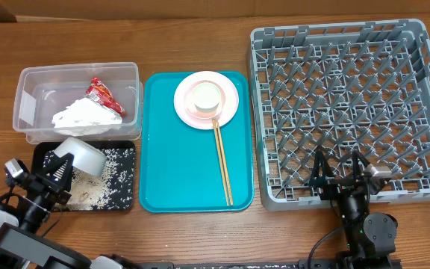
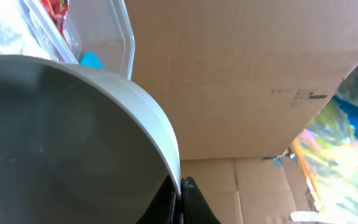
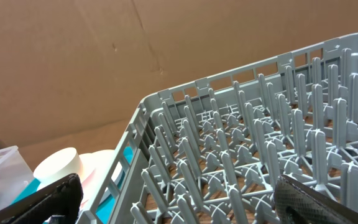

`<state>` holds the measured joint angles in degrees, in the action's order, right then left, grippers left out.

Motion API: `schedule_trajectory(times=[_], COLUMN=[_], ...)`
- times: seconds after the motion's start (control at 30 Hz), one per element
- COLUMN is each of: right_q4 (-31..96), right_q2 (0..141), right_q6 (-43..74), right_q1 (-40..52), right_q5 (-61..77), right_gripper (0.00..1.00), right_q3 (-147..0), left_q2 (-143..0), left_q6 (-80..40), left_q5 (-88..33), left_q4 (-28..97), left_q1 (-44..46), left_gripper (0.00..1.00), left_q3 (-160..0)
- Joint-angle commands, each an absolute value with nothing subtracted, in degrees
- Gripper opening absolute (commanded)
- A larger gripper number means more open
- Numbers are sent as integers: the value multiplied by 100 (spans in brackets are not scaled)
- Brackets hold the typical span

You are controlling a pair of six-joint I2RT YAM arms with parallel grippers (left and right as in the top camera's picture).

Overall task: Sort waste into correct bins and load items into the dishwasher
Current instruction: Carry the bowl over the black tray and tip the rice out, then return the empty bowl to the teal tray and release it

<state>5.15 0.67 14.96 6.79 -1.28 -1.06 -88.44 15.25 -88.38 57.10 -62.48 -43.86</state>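
The bowl goes over the teal tray's near part, empty to the left of the chopsticks in the overhead view, next. My left gripper then levels, lowers and releases it.
My left gripper is shut on the rim of a white bowl and holds it tilted over the black tray, where loose rice grains lie. In the left wrist view the bowl fills the left and the jaws pinch its edge. The clear tub holds a crumpled napkin and a red wrapper. The pink plate with a white cup and chopsticks lie on the teal tray. My right gripper is open and empty at the grey rack's front edge.
The teal tray lies between the bins and the rack. In the right wrist view the rack's pegs fill the frame, with the cup at the left. Cardboard stands behind the table.
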Motion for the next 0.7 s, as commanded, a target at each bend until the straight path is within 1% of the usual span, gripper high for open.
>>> schedule_trajectory(times=[0.0,0.1,0.13,0.17,0.33,0.47,0.57,0.67], right_q4=[473,473,473,473,473,473,473,473], right_q2=[16,16,16,16,16,16,16,16], right_q6=[1481,1481,1481,1481,1481,1481,1479,1481], right_q1=[676,676,676,676,676,679,676,676], right_q5=[-93,-93,-93,-95,-93,-93,-93,-93], right_gripper=[100,100,100,100,100,100,100,100], right_q3=[-45,-45,-45,-45,-45,-45,-45,-45], left_q2=[-8794,-8796,-8796,-8796,-8794,-8777,-8685,-8591], left_q6=[1625,1594,1382,1203,1122,1044,1041,1011], left_q5=[-9063,-8938,-8742,-8641,-8560,-8287,-8145,-7522], left_q4=[5610,4906,4744,4727,4838,5496,6139,6818], left_q1=[-6217,-6211,-6206,-6187,-5951,-5524,-4958,-4289], left_gripper=[4,4,4,4,4,4,4,4], left_q3=[-4372,-4375,-4375,-4375,-4429,-4906,-5596,-6414])
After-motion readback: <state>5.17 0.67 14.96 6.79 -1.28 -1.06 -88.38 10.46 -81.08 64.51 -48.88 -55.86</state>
